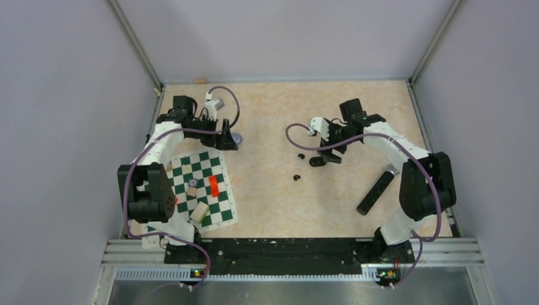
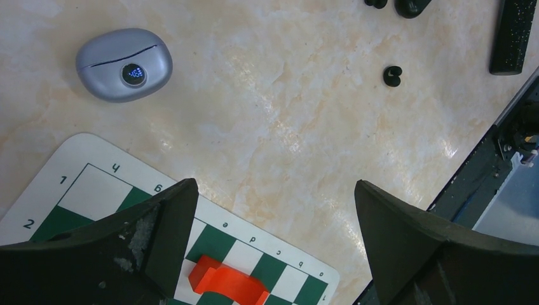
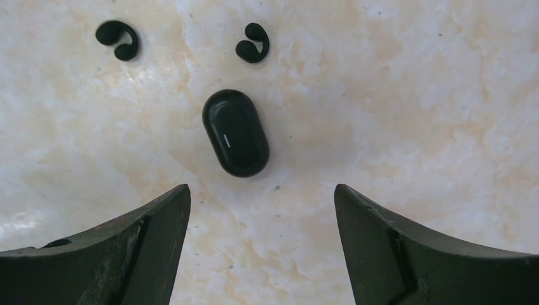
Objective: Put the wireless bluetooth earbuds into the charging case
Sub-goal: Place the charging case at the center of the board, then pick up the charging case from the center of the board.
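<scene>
The open fingers of my right gripper go down toward the black oval pod and around the pod's narrow middle [image 1: 316, 161] [image 3: 235, 133] next, since it lies just ahead of them.
The charging case [image 2: 124, 65] is a lavender-grey pebble lying shut on the marbled table, with a small round display lit on its front. It also shows beside the left arm's tip, the case [image 1: 236, 137] half hidden there. My left gripper [image 2: 276, 197] hangs open and empty to the left of it, over the corner of a chessboard. My right gripper [image 3: 262, 197] is open and empty just short of a black oval pod [image 3: 235, 132]. The wireless bluetooth earbuds are in view.
Two small black hook-shaped earbuds [image 3: 117, 39] [image 3: 253, 43] lie beyond the pod. A long black cylinder [image 1: 376, 190] lies at the right. The green chessboard [image 1: 202, 187] carries an orange block [image 2: 229, 283] and a wooden block [image 1: 199, 212]. A black rail [image 2: 483, 178] edges the table.
</scene>
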You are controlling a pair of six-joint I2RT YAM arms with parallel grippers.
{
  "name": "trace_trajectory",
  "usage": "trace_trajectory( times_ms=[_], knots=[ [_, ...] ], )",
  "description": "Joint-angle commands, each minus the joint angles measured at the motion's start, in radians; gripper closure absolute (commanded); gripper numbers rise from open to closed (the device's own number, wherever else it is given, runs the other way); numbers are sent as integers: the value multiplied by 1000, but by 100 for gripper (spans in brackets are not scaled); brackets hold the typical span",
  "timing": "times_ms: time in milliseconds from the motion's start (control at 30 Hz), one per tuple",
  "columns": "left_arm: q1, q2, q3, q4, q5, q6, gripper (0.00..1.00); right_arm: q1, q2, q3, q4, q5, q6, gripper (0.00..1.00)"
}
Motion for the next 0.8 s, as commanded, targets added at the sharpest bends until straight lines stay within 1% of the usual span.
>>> trace_trajectory(
  times_ms=[0,133,300,533,767],
  knots=[
    [-1,-13,14,-14,34,41,1,18,53,24,7,6,-258,18],
    [1,-27,8,-10,34,47,1,32,131,52,-4,37,-301,24],
    [0,-17,21,-21,25,47,1,40,177,65,-17,32,-377,25],
    [1,-3,28,-37,21,52,1,44,273,171,-129,-16,-412,30],
    [0,-27,21,-14,-6,44,1,75,288,142,-135,2,-420,32]
  ],
)
